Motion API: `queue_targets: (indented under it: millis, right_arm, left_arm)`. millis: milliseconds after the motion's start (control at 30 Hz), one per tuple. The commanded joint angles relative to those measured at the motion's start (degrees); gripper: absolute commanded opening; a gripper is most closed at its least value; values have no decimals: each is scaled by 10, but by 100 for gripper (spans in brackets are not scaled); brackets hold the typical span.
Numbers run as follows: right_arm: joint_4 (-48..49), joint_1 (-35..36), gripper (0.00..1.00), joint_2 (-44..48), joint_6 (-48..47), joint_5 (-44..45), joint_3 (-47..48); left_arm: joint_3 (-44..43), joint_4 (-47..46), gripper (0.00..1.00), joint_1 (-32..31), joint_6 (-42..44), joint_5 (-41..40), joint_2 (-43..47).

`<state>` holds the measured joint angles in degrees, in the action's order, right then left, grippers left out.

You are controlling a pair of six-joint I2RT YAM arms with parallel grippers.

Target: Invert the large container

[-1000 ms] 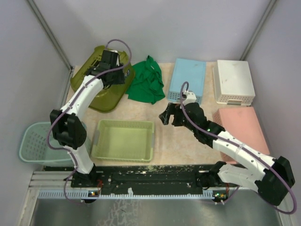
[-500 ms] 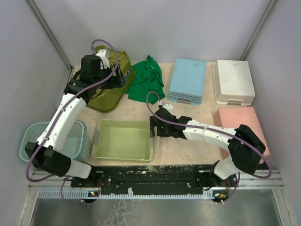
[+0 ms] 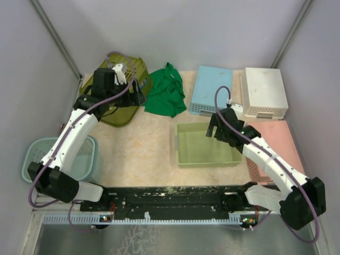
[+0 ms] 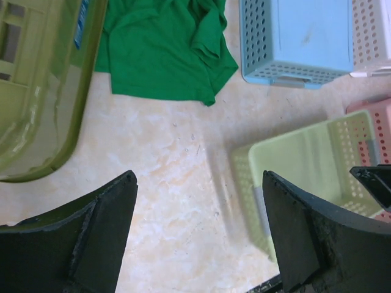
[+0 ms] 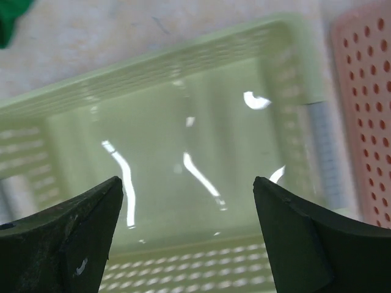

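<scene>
My right gripper moves to the left in the top view next, then down over the tray's grey end handle [image 3: 177,144] [image 5: 10,198], because that end of the tray borders bare table.
The large olive green container [image 3: 118,103] lies tilted at the back left corner, and its rim shows at the left of the left wrist view [image 4: 36,97]. My left gripper [image 3: 137,91] is open and empty, just right of the container and above bare table [image 4: 198,183]. My right gripper [image 3: 214,128] is open and empty, hovering over a light green tray [image 3: 204,149]. In the right wrist view the jaws [image 5: 188,183] stand wide apart above the tray's floor [image 5: 183,134].
A green cloth [image 3: 166,90] lies next to the olive container. Upturned blue [image 3: 213,87], white [image 3: 264,90] and pink [image 3: 273,143] baskets fill the back right and right side. A teal basket [image 3: 33,159] stands left of the table.
The light green tray has slid from the front left to right of centre, and my right gripper moved right with it. My left gripper stayed beside the olive container.
</scene>
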<state>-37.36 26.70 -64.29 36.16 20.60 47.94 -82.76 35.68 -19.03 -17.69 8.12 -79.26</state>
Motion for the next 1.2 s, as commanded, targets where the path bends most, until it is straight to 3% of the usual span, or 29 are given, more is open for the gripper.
queue_targets:
  millis: [0, 267, 467, 633, 700, 767, 867, 1033, 1167]
  right_arm:
    - [19, 57, 87, 26, 2, -33, 63]
    - [108, 213, 87, -49, 73, -1, 105]
    - [93, 231, 86, -174, 92, 24, 132]
    - [112, 231, 69, -240, 77, 1, 132]
    - [109, 232, 56, -258, 73, -19, 141]
    - [105, 232, 40, -254, 68, -40, 152]
    - [94, 232, 3, -218, 52, -88, 185]
    - [58, 232, 0, -155, 67, -167, 267]
    - [100, 230, 0, -122, 98, -257, 307]
  left_arm:
    - [27, -12, 89, -7, -15, 47, 4]
    - [58, 38, 99, -15, -29, -4, 40]
    - [69, 51, 99, -14, -31, -48, 80]
    - [92, 44, 99, -14, -32, -47, 89]
    - [96, 41, 99, -14, -34, -45, 88]
    - [98, 39, 99, -14, -37, -46, 88]
    - [88, 41, 99, -13, -37, -59, 91]
    - [40, 53, 99, 6, -36, -79, 90]
    - [-13, 56, 99, 57, -42, -53, 92]
